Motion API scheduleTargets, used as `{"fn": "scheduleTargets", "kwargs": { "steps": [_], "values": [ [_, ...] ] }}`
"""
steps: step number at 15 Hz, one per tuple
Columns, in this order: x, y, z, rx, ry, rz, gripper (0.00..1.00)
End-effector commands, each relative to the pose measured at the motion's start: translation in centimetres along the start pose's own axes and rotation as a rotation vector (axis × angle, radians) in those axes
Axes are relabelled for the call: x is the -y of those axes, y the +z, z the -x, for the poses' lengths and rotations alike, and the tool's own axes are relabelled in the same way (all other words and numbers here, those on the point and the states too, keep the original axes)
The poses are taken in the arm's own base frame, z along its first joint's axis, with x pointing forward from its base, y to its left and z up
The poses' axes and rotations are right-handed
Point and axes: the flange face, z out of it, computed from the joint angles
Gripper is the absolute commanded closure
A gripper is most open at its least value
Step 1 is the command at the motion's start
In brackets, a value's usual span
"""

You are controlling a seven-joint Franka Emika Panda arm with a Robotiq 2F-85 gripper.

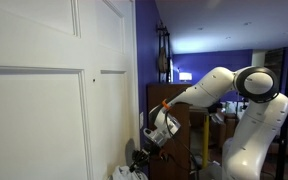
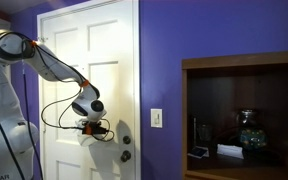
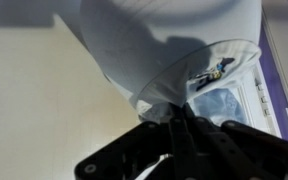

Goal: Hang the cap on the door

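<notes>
I need to move my gripper slightly down next and open it to release the pinched fold [image 3: 175, 97], which is between its fingers, with the cap spread against the door.
The cap [image 3: 164, 40] is pale grey-white fabric that fills the upper part of the wrist view, spread out against the white door [image 3: 34, 90]. My gripper [image 3: 174, 118] is shut on a pinched fold at the cap's lower edge. In an exterior view the gripper [image 2: 97, 128] holds the cap [image 2: 110, 137] against the door [image 2: 84, 60], to the left of the dark door knob [image 2: 126, 155]. In an exterior view the gripper [image 1: 147, 142] is at the door's edge [image 1: 132, 100], low down; the white cap is clearly seen in it there.
A wooden shelf unit [image 2: 244, 62] with glassware stands against the purple wall, with a light switch [image 2: 157, 118] between it and the door. A wooden cabinet [image 1: 174, 105] stands behind the arm. The white [image 1: 124, 172] cap is low by the door.
</notes>
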Motion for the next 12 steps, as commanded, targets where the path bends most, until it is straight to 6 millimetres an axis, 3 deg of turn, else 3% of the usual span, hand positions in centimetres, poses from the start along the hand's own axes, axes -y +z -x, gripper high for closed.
{"fn": "scheduleTargets", "kwargs": {
  "steps": [1,12],
  "values": [
    [-0.3,0.6,0.7,0.011,0.009,0.029,0.99],
    [-0.8,1.3,1.9,0.040,0.043,0.029,0.99]
  ]
}}
